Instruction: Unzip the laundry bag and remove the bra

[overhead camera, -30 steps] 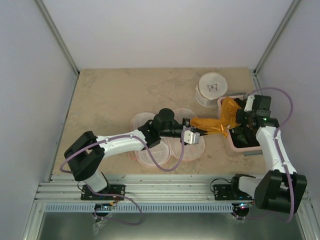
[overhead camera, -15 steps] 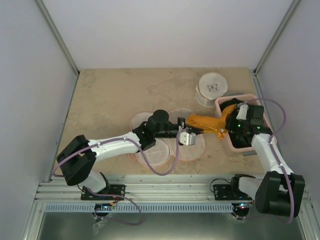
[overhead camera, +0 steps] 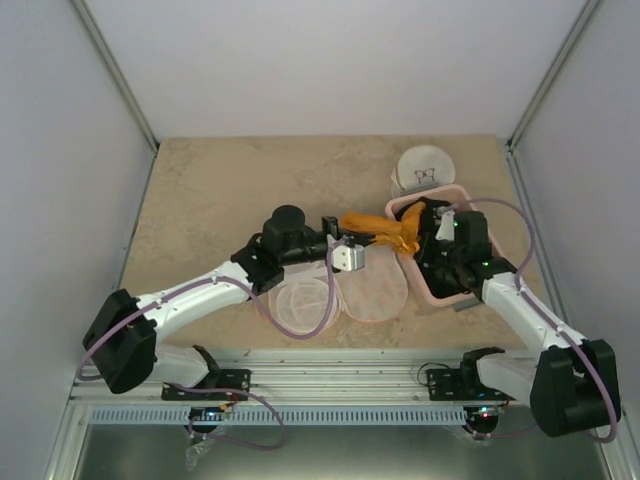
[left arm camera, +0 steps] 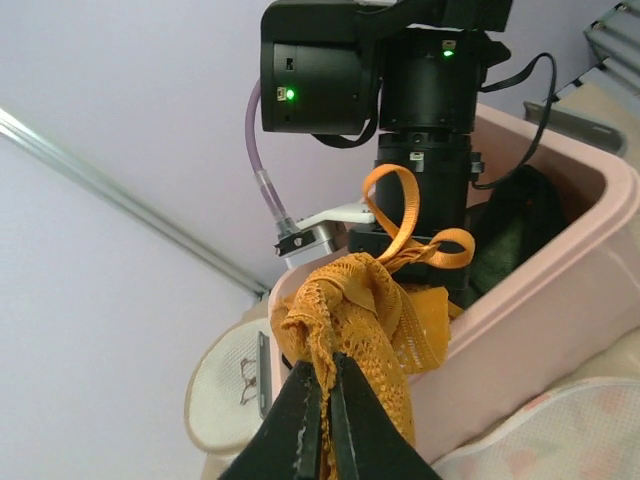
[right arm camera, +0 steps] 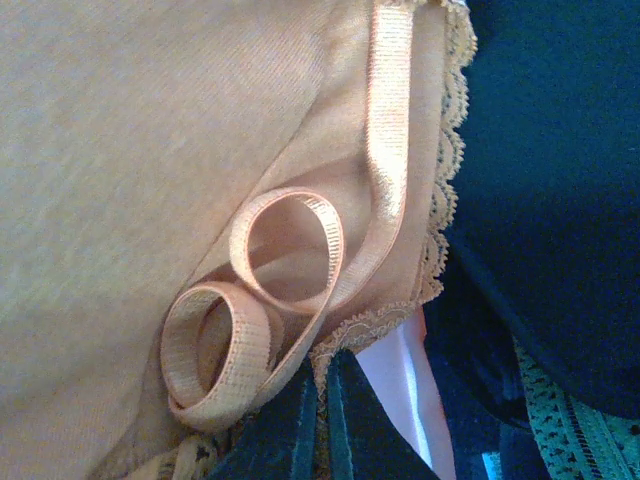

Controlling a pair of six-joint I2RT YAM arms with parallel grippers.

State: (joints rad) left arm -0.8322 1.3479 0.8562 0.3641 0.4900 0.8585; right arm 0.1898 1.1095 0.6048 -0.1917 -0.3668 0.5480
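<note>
My left gripper holds the bra's other edge. My right gripper should next move up over the basket, toward the right in the top view, and then open.
The orange-yellow bra point(overhead camera: 378, 228) hangs bunched between my two grippers, above the pink basket's left rim. My left gripper point(overhead camera: 343, 224) is shut on its lace edge, which shows in the left wrist view point(left arm camera: 345, 320) just above the jaws point(left arm camera: 322, 380). My right gripper point(overhead camera: 413, 233) is shut on the bra's other lace edge point(right arm camera: 400, 160), with strap loops beside the jaws point(right arm camera: 325, 370). The laundry bag point(overhead camera: 375, 292) lies open and flat on the table below my left gripper, with its white mesh showing; its corner also shows in the left wrist view point(left arm camera: 560, 440).
A pink basket point(overhead camera: 432, 295) holds a dark garment point(left arm camera: 520, 230), also seen in the right wrist view point(right arm camera: 545, 200). A white round container point(overhead camera: 424, 170) stands behind the basket. Metal frame posts stand at the table's back corners.
Both grippers have moved left with the bra held between them. The bra is now more bunched. The pink basket has slid and turned to the left.
</note>
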